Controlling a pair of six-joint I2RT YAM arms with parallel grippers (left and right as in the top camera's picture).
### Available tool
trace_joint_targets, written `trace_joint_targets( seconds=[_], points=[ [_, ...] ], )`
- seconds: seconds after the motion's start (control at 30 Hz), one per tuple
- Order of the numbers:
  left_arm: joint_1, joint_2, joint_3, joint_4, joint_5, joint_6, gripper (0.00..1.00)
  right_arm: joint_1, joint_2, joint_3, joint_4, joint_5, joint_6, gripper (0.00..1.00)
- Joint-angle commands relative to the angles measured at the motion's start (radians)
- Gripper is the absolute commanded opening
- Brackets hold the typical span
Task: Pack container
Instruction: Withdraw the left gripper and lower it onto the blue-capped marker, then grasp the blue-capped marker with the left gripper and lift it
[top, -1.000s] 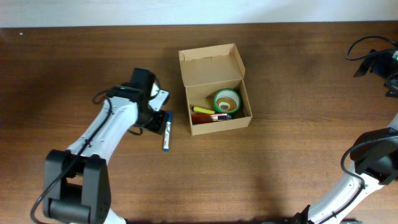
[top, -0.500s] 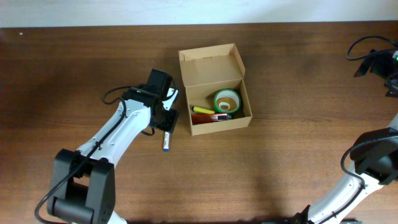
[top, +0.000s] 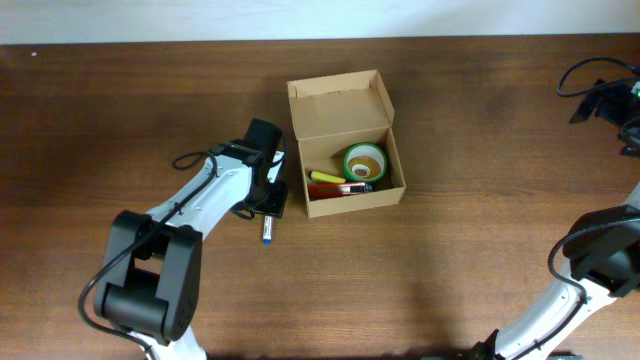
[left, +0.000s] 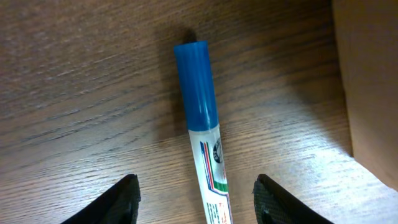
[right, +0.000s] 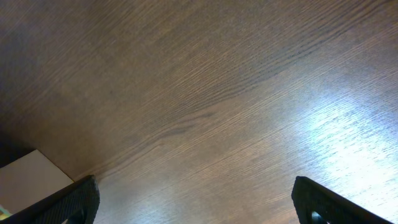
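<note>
I need to lower my left gripper next onto the marker's white body near the blue cap (top: 268, 219) (left: 211, 160), and then close it.
The container (top: 355, 203) is a brown cardboard box with its flap lid open toward the back. A green tape roll (top: 365, 160) and yellow and red markers (top: 332, 183) lie inside. A blue-capped white marker (top: 268, 228) lies on the table just left of the box. My left gripper (top: 270, 195) hovers over its upper end. In the left wrist view the marker (left: 198, 93) runs between the fingers of my left gripper (left: 196, 199), which is open and not touching it. The box wall (left: 370, 81) stands at the right. My right gripper (right: 198, 199) is open over bare wood.
The right arm (top: 605, 260) stands at the far right edge of the table, with cables (top: 590, 85) above it. A pale flat corner (right: 31, 177) shows at the lower left of the right wrist view.
My left arm has swung right, toward the box, and now sits over the marker. The marker and the right arm have not moved.
</note>
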Motion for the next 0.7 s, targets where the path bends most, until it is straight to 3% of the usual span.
trace_joint_targets(
  seconds=[0.0, 0.2, 0.37, 0.67],
  points=[
    [-0.001, 0.029, -0.014, 0.008, 0.008, -0.042, 0.57, 0.003, -0.03, 0.0, 0.0, -0.013, -0.008, 0.99],
    [-0.001, 0.044, -0.023, 0.021, 0.008, -0.063, 0.5, 0.004, -0.03, 0.0, 0.0, -0.013, -0.008, 0.99],
    [-0.001, 0.044, -0.023, 0.027, 0.007, -0.071, 0.28, 0.003, -0.03, 0.0, 0.0, -0.013, -0.008, 0.99],
    [-0.001, 0.056, -0.023, 0.03, 0.008, -0.071, 0.27, 0.003, -0.03, 0.0, 0.0, -0.013, -0.008, 0.99]
  ],
)
